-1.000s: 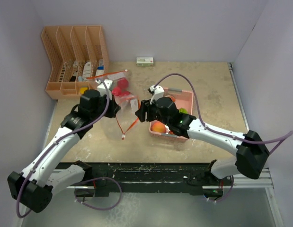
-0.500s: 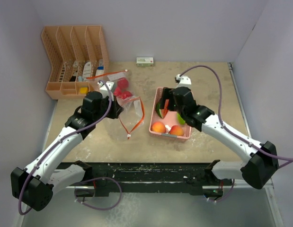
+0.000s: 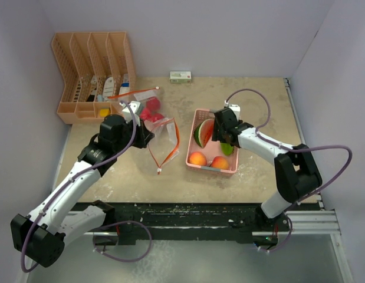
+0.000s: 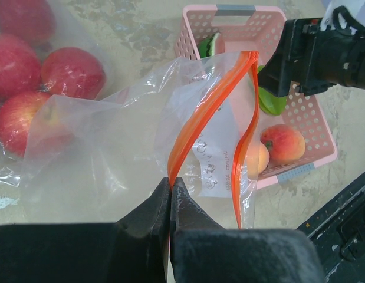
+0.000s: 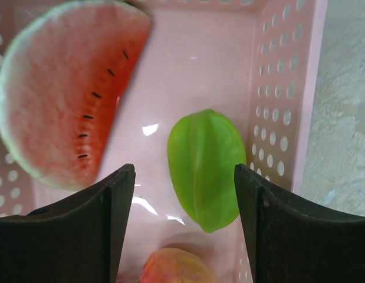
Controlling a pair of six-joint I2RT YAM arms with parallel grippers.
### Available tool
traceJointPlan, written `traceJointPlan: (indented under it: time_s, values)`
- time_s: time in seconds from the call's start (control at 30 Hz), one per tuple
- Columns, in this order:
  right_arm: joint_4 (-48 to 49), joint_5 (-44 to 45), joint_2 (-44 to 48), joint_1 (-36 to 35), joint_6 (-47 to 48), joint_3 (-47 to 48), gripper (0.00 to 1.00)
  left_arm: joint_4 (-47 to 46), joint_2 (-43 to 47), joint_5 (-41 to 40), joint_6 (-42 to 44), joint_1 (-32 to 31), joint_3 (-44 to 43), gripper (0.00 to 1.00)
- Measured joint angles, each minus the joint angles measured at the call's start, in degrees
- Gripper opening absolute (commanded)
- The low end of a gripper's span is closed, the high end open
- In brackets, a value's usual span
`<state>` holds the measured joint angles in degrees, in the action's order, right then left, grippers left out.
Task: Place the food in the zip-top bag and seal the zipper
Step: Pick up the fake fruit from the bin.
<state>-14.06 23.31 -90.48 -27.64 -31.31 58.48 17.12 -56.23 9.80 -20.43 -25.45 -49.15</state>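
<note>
The open fingers of my right gripper should move down into the basket next, around the green piece (image 3: 227, 149) (image 5: 205, 170).
My left gripper (image 3: 144, 135) is shut on one orange zipper strip (image 4: 197, 121) of the clear zip-top bag (image 3: 163, 141), and the bag's mouth gapes toward the basket. Several red apples (image 3: 150, 110) lie under clear plastic behind the bag, also in the left wrist view (image 4: 71, 72). The pink basket (image 3: 234, 122) holds the watermelon slice (image 3: 201, 132), the green piece (image 3: 228, 148) and two orange peaches (image 3: 198, 158). My right gripper (image 3: 221, 131) is open over the basket. In the right wrist view its jaws stand either side of the green piece (image 5: 206, 162), with the watermelon (image 5: 64, 88) to the left.
An orange desk organizer (image 3: 91, 68) stands at the back left. A small white box (image 3: 180, 75) lies by the back wall. Another orange zipper strip (image 3: 132, 92) lies beside the organizer. Walls close in at the left, back and right.
My right gripper has moved from the bag's mouth to the basket and now hangs open over the green piece. My left gripper keeps its hold on the zipper strip.
</note>
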Motion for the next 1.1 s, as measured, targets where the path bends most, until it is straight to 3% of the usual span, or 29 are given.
traceJointPlan:
  time_s: [0.23, 0.5, 0.67, 0.83, 1.1]
  values:
    - [-0.4, 1.5, -2.6, 0.3, -0.1, 0.0, 0.88, 0.1, 0.4, 0.0, 0.0, 0.0, 0.0, 0.0]
    - [-1.4, 3.3, -9.3, 0.3, -0.2, 1.4, 0.91, 0.1, 0.4, 0.0, 0.0, 0.0, 0.0, 0.0]
    - [-1.2, 2.9, -10.4, 0.3, -0.7, 1.8, 0.78, 0.1, 0.5, 0.0, 0.0, 0.0, 0.0, 0.0]
    - [-1.1, 2.6, -10.4, 0.3, -0.7, 1.7, 0.57, 0.1, 0.6, 0.0, 0.0, 0.0, 0.0, 0.0]
    - [-1.3, 2.7, -7.0, 0.3, -0.5, 0.9, 0.54, 0.1, 0.6, 0.0, 0.0, 0.0, 0.0, 0.0]
